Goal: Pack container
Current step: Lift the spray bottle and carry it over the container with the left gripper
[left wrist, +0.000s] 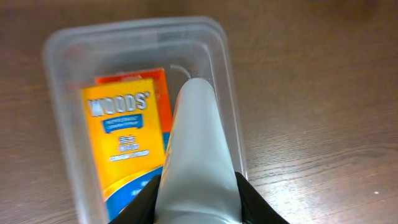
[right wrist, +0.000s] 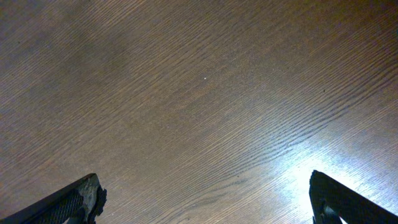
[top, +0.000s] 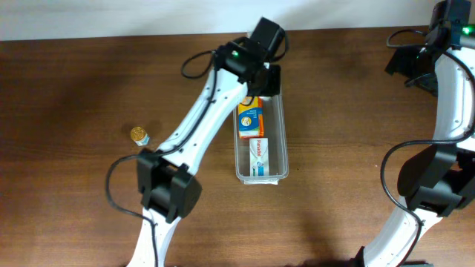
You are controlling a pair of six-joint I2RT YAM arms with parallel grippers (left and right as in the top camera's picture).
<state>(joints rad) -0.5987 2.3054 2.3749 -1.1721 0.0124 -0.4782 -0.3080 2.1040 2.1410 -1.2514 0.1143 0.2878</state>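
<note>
My left gripper lowers and releases the pale grey tube (left wrist: 196, 143) into the container's empty part beside the Woods box next, since that part lies below the gripper.
The clear plastic container (top: 281, 141) lies lengthwise mid-table. It holds an orange-and-yellow "Woods" box (top: 250, 119) at the far end and a white box (top: 257, 157) at the near end. My left gripper (top: 268, 80) hangs over the container's far end. In the left wrist view the left gripper (left wrist: 198, 200) is shut on a pale grey tube (left wrist: 196, 143). The tube's tip points down into the container (left wrist: 134, 32), beside the Woods box (left wrist: 124, 137). My right gripper (right wrist: 205, 186) is open and empty over bare table at the far right.
A small jar with a gold lid (top: 139, 135) stands on the table left of the container. The left arm (top: 200, 119) crosses diagonally from the front to the container. The right arm (top: 445, 111) stands along the right edge.
</note>
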